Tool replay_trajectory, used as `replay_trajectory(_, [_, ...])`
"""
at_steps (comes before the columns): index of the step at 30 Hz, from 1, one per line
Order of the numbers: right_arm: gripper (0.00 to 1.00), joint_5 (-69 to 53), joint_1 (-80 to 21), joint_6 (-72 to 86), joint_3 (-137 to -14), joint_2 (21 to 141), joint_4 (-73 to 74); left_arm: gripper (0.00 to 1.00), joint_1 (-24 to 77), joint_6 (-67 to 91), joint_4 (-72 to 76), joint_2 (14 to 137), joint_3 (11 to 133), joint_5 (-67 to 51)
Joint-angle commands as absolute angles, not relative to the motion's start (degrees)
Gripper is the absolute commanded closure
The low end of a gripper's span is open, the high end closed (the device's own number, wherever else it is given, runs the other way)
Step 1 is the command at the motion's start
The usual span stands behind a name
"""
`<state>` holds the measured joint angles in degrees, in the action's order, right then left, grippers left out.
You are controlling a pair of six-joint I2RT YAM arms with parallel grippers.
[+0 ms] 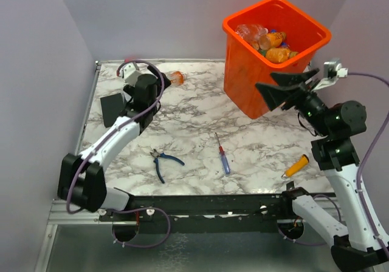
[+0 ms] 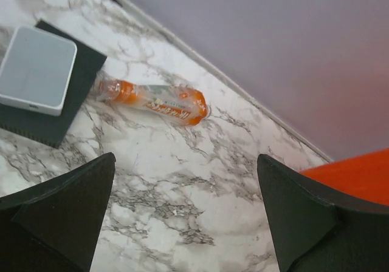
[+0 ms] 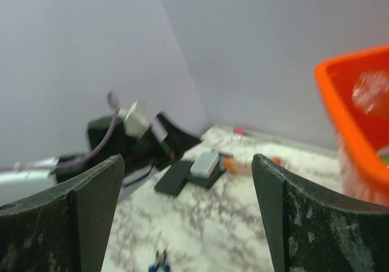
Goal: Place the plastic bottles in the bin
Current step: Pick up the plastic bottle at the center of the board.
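Observation:
My left gripper moves down and outward next, turning until its fingers straddle the middle of the orange bottle, since the bottle lies crosswise ahead.
The orange bin (image 1: 243, 78) stands at the back right with several plastic bottles (image 1: 271, 42) inside. One orange bottle (image 1: 175, 76) lies at the back of the table, left of the bin. In the left wrist view this bottle (image 2: 155, 102) lies ahead of my left gripper (image 2: 185, 156), which is open and empty. The left gripper (image 1: 135, 93) hovers at the back left. An orange-handled tool (image 1: 297, 165) lies near the right arm's base. My right gripper (image 1: 265, 81) is open and empty in front of the bin's right side (image 3: 352, 120). Its fingers (image 3: 91, 211) hold nothing.
Blue-handled pliers (image 1: 164, 161) and a blue-and-red screwdriver (image 1: 222, 153) lie at the front middle of the marble table (image 1: 194, 126). A white box on a black base (image 2: 36, 71) sits at the back left, beside the bottle. Walls close in the back and left.

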<state>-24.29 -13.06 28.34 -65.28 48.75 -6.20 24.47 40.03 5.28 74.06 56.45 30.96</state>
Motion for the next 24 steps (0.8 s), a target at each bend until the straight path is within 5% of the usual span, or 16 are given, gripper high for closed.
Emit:
replay_trajectory(1, [0.11, -32.8, -14.2, 32.1, -54.2, 42.2, -5.5, 0.01, 20.2, 61.2, -1.3, 88.0, 64.7, 24.0])
replay_trajectory(12, [0.12, -34.8, -17.4, 35.6, -43.4, 34.3, -6.6, 0.01, 18.3, 81.9, -4.9, 113.6, 81.4, 31.7])
replay_trajectory(24, [0.12, -35.6, -18.9, 34.3, -43.0, 33.9, -3.7, 0.01, 16.8, 89.1, -4.5, 124.3, 88.6, 38.4])
